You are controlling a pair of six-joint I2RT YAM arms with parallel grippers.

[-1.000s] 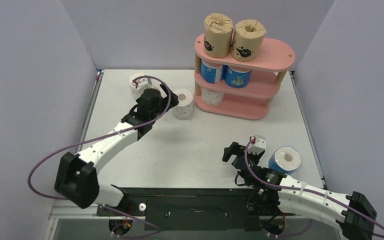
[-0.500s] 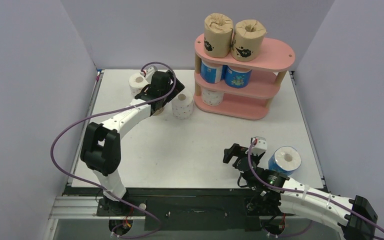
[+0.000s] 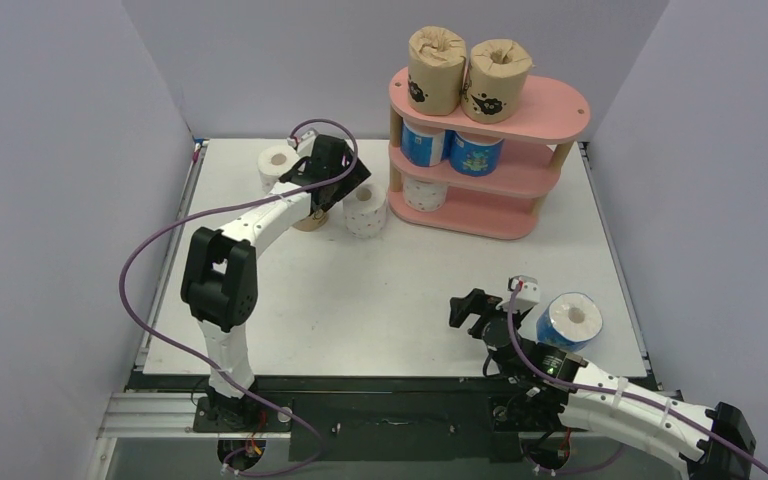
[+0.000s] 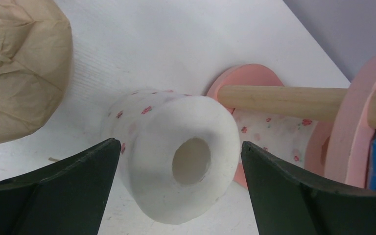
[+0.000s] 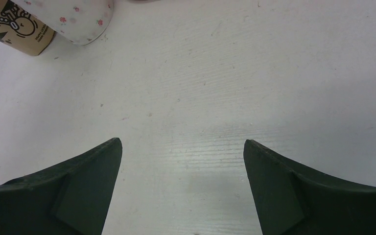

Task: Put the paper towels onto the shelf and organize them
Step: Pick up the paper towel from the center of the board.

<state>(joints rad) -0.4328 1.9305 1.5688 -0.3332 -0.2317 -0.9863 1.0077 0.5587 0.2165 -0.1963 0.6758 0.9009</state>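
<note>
The dotted roll's rim facing the brown roll [image 3: 310, 220] is below, so my left gripper should next move down, put one fingertip into the dotted roll's hole, and close on that rim.
The pink shelf [image 3: 560, 105] stands at the back right. Two brown paper towels [image 3: 437, 65] sit on its top board, two blue ones [image 3: 475, 153] on the middle board, and one white dotted roll [image 3: 425, 192] on the bottom board. On the table are a plain-looking white roll [image 3: 280, 165], a white dotted roll [image 3: 365, 208], a brown roll [image 3: 310, 220] half hidden by my left arm, and a blue roll [image 3: 570, 320]. My left gripper [image 4: 180, 143] is open, straddling the dotted roll [image 4: 176, 156] without touching it. My right gripper [image 5: 182, 141] is open over bare table.
A wooden post [image 4: 284, 100] and the bottom board [image 4: 245, 78] of the shelf lie just beyond the dotted roll. The brown roll [image 4: 19, 68] stands close on its left. Grey walls close in the table on three sides.
My left arm has swung away from me and to the right, bringing its open gripper over the dotted roll. The right arm has shifted slightly, still open.
</note>
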